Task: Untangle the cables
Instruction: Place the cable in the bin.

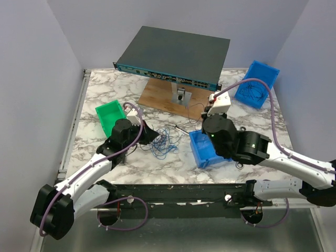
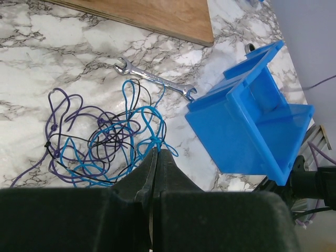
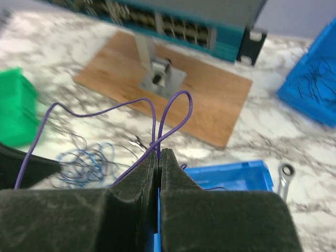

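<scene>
The right gripper tilts down and lowers the raised purple cable into the blue bin beside the tangle next, as the bin stands open beneath it.
The cables lie as a loose tangle of thin blue, purple and black wires on the marble table, also seen in the left wrist view and the right wrist view. My left gripper is shut at the tangle's near edge, with a knot of blue cable at its tips. My right gripper is shut on a purple cable. It holds that cable raised as a loop above a blue bin, and one strand trails left toward the tangle.
The blue bin sits right of the tangle. A wrench lies just beyond the tangle. A green bin stands left, and a second blue bin holding thin wires far right. A network switch stands on a wooden board.
</scene>
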`<state>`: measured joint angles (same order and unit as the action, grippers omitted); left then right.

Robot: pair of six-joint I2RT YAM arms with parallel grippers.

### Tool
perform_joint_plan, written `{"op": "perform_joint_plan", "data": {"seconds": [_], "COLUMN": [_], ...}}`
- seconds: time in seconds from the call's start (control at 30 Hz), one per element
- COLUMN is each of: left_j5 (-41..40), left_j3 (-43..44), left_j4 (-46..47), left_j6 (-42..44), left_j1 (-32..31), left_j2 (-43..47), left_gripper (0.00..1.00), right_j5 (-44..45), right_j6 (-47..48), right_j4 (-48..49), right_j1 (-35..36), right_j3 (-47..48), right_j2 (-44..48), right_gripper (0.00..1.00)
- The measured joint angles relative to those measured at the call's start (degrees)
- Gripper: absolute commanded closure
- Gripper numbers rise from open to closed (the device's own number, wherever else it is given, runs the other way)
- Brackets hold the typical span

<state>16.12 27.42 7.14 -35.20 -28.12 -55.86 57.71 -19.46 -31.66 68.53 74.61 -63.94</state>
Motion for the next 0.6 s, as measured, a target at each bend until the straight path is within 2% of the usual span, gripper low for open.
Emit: {"op": "perform_joint_plan", "data": {"seconds": [0.1,0.33,0.6], "left_j5": [-0.02,-0.26,-0.94], "left_j3": [0.24,0.24,0.20], "left_j4": [-0.66,-3.39,-4.39], "left_j6": [0.24,0.72,1.40], "left_j1": [0.00,0.00,0.00], "left_j2": [1.27,5.11,7.08], "left_gripper": [1.00,1.00,1.00], "right_j5": [-1.25,-9.94,-20.09], "right_j6": [-3.82,-10.05,-12.55], "right_j4": [-2.29,-4.52,-4.55], "right_j1": [-2.29,-16.74,-21.81], "right_j3": [-4.83,-13.22,-19.06], "right_j2": [-0.74,-1.40,-1.92], "right_gripper": [0.99,0.99,0.99]}}
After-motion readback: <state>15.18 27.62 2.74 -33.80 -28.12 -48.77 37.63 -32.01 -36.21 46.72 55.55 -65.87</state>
